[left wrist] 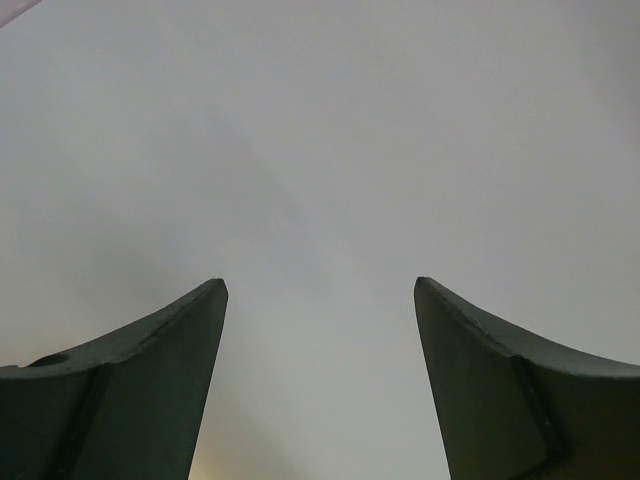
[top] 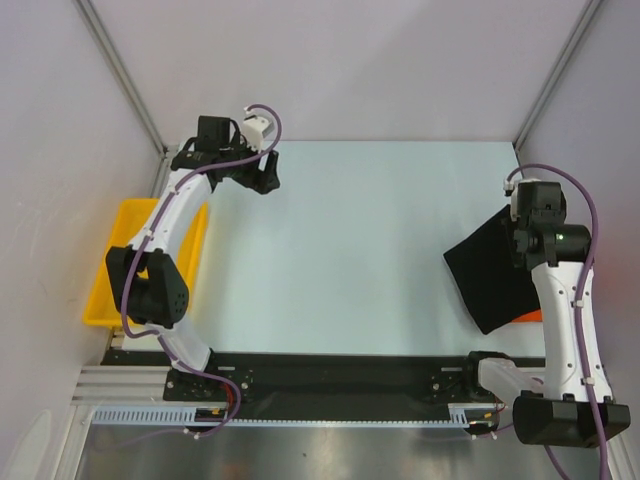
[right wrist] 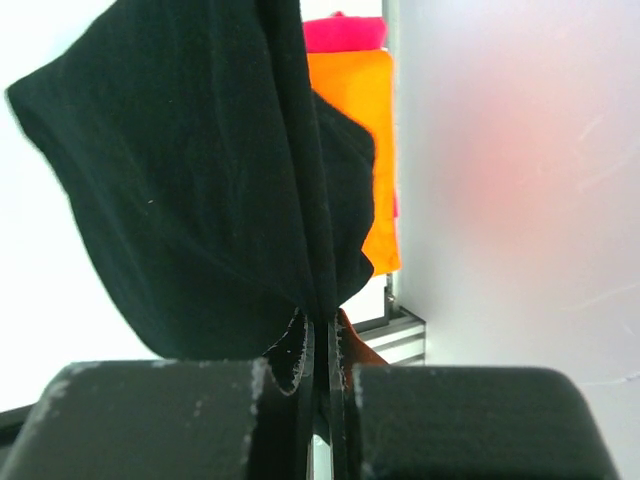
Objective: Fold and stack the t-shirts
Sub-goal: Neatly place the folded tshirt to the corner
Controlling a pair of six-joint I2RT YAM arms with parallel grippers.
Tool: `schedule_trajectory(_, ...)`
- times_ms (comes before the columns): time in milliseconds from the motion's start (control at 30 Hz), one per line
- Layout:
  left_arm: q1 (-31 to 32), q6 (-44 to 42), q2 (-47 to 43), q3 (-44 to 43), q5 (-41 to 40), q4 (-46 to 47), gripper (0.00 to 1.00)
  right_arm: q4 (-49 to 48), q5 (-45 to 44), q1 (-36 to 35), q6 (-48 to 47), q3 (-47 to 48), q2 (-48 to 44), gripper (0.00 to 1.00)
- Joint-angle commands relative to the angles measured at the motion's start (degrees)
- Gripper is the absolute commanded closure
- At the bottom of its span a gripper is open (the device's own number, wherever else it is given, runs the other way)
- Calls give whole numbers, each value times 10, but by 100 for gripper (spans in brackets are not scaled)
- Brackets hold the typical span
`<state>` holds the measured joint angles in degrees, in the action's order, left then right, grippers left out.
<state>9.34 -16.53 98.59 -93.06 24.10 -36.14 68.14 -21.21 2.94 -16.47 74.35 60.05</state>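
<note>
The right gripper moves down toward the right in the top view next, over the orange t-shirt. Then it releases the black t-shirt's edge, since orange still shows beside it.
The black t-shirt (top: pixel 490 272) hangs in a bunched fold at the right side of the table. My right gripper (top: pixel 522 240) is shut on its upper edge and holds it up. In the right wrist view the black cloth (right wrist: pixel 200 200) is pinched between the closed fingers of the right gripper (right wrist: pixel 322 330). Behind it lie an orange shirt (right wrist: pixel 352 130) and a pink one (right wrist: pixel 345 32). A sliver of the orange shirt (top: pixel 530 316) shows under the black one. My left gripper (top: pixel 266 180) is raised at the far left, open and empty; in its wrist view the left gripper (left wrist: pixel 320 287) faces only bare grey surface.
A yellow plastic tray (top: pixel 100 280) sits off the table's left edge, partly under the left arm. White enclosure walls stand close on the left, right and far sides. A black rail (top: pixel 340 385) runs along the near edge.
</note>
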Motion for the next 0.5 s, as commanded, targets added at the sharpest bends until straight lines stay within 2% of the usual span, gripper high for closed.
schedule_trajectory(0, -9, 1, 2, -32, 12, 4, 18, -42, -48, 18, -29, 1, -19, 100)
schedule_trajectory(167, -13, -5, 6, -40, 17, -7, 14, -77, -45, 55, -17, -10, -34, 100)
schedule_trajectory(333, -13, -5, 10, -39, 21, -9, 12, -131, -31, 97, -23, -64, -33, 100)
schedule_trajectory(367, -13, -4, 10, -39, 24, -9, 7, -151, -30, 102, -24, -72, -28, 100)
schedule_trajectory(467, -13, -2, 8, -39, 31, -12, 0, -199, -27, 138, -30, -101, -21, 100)
